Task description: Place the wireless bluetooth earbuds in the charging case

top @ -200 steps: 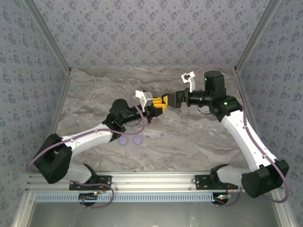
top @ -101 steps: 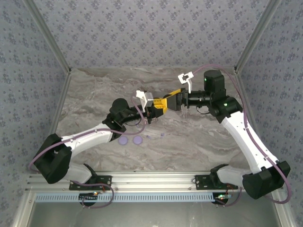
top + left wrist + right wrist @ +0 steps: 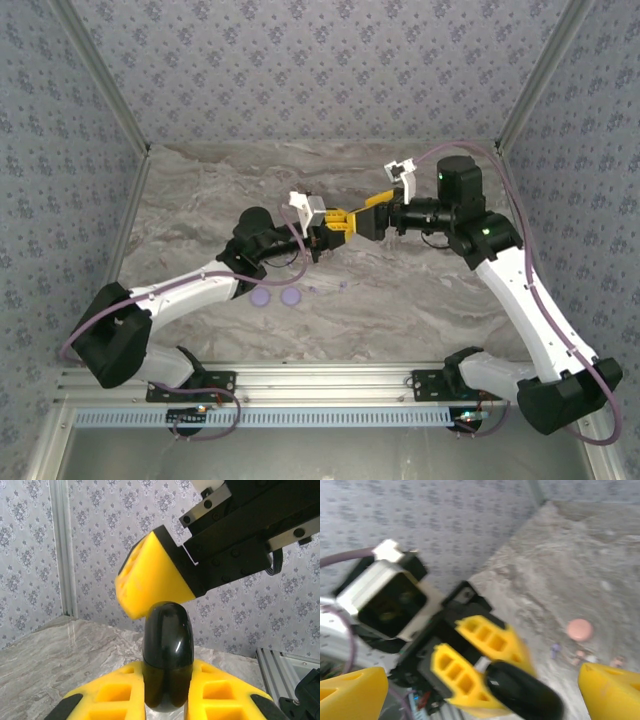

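I will tilt my left gripper downward and lower the charging case (image 3: 166,655) onto the marble next, then release the case, because bare marble lies below.
The charging case (image 3: 166,655) is a glossy black pill shape, standing upright between the yellow fingers (image 3: 107,692) of my left gripper (image 3: 167,685), which is shut on its lower half. In the top view the left gripper (image 3: 333,224) holds it above the table's middle. My right gripper (image 3: 368,212) meets it there, open, with one yellow fingertip (image 3: 150,577) just above the case top. In the right wrist view the case (image 3: 522,692) sits between the right gripper's (image 3: 480,695) wide-apart fingers. The tiny earbuds (image 3: 555,651) lie on the table below, also seen in the top view (image 3: 345,286).
Two lavender round discs (image 3: 261,297) (image 3: 291,296) lie on the marble table (image 3: 420,300) near the left forearm. A pink disc (image 3: 580,629) rests close to the small pieces. Patterned walls enclose the table on three sides.
The right wrist has rolled and tilted, so its yellow finger now slants over the case. The right arm's elbow swung outward to the right. The left arm and the case held still.
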Available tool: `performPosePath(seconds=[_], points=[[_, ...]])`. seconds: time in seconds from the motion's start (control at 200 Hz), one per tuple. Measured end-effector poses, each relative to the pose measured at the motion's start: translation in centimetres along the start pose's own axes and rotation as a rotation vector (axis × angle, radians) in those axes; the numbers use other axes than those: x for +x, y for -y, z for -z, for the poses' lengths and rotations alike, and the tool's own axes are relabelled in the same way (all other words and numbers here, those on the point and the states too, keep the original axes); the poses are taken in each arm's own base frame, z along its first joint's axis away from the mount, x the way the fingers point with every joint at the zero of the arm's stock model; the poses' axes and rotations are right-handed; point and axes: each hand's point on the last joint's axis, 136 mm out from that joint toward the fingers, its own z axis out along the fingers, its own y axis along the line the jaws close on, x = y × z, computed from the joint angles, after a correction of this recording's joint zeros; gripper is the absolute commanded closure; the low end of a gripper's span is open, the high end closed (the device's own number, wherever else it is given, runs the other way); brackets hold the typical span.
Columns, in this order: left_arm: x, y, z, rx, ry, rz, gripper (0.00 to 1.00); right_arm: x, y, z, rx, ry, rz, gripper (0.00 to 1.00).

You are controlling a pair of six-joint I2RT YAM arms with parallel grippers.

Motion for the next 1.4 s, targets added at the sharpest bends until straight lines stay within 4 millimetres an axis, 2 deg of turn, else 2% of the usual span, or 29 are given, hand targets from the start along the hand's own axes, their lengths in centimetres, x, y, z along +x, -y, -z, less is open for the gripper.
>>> performPosePath(seconds=[0.15, 0.27, 0.38, 0.525, 0.64, 0.8, 0.974, 1.084, 1.194, 1.239, 1.354, 1.399], points=[[1.2, -1.3, -0.7, -0.046, -0.039, 0.028, 1.0, -0.6, 3.8, 2.6, 0.218, 0.098, 0.009, 0.0], [2.9, -3.7, -2.1, -0.126, -0.099, 0.079, 1.0, 0.2, 6.6, 5.2, 0.349, 0.194, -0.028, 0.0], [4.8, -6.2, -3.5, -0.191, -0.159, 0.153, 1.0, 1.0, 8.3, 6.3, 0.405, 0.241, -0.076, 0.0], [8.7, -10.5, -5.2, -0.298, -0.274, 0.311, 1.0, 1.8, 9.7, 6.6, 0.435, 0.263, -0.142, 0.0], [12.2, -14.7, -6.8, -0.367, -0.368, 0.486, 1.0, 2.9, 10.8, 6.6, 0.454, 0.265, -0.199, 0.0], [18.0, -18.5, -6.7, -0.436, -0.472, 0.713, 1.0, 3.4, 11.5, 6.7, 0.467, 0.265, -0.236, 0.0], [23.1, -19.3, -7.3, -0.454, -0.572, 0.88, 1.0, 3.5, 11.5, 6.7, 0.466, 0.266, -0.242, 0.0], [24.8, -19.2, -7.9, -0.449, -0.595, 0.943, 1.0, 3.7, 11.6, 6.7, 0.467, 0.263, -0.249, 0.0], [25.6, -19.2, -7.9, -0.459, -0.607, 0.98, 1.0, 4.0, 11.8, 6.6, 0.471, 0.257, -0.256, 0.0], [25.6, -19.2, -8.0, -0.459, -0.605, 0.988, 0.93, 4.0, 11.9, 6.6, 0.471, 0.256, -0.257, 0.0], [25.7, -19.3, -8.1, -0.461, -0.601, 1.005, 0.67, 4.1, 11.9, 6.6, 0.471, 0.256, -0.257, 0.0], [25.7, -19.3, -8.1, -0.461, -0.6, 1.01, 0.62, 4.1, 11.9, 6.6, 0.473, 0.255, -0.258, 0.0]])
